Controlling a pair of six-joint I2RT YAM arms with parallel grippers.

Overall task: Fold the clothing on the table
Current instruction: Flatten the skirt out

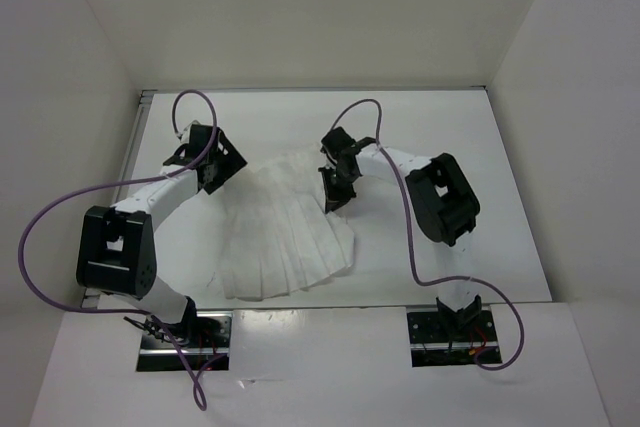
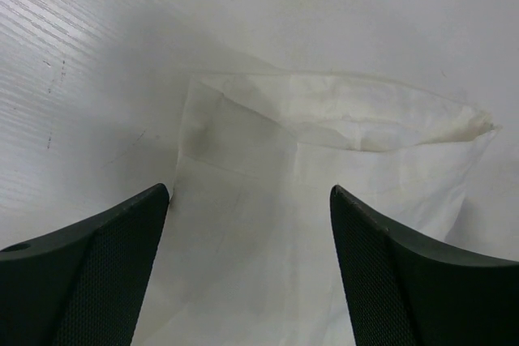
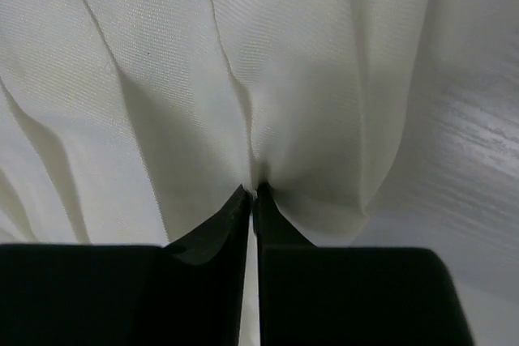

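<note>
I will move my left gripper down and to the right in the top view onto the clothing's far corner (image 1: 249,172) (image 2: 209,107), because that corner is below it and on that side.
The clothing (image 1: 285,232), a thin white pleated garment, lies fanned out on the table (image 1: 300,122) between the two arms. My left gripper (image 1: 215,165) is at its far left corner. In the left wrist view that gripper (image 2: 250,192) stands wide open over the clothing (image 2: 324,168), whose folded edge runs just ahead of the fingertips, and nothing is held. My right gripper (image 1: 336,197) is at the garment's far right edge. In the right wrist view its jaws (image 3: 254,190) are pressed together on a pinch of the clothing (image 3: 243,62), and creases radiate from the pinch.
White walls (image 1: 560,47) enclose the table at the back and on both sides. A metal strip (image 1: 145,97) edges the far left corner. Purple cables (image 1: 60,207) loop off both arms. Bare tabletop (image 1: 480,177) lies to the right of the right arm.
</note>
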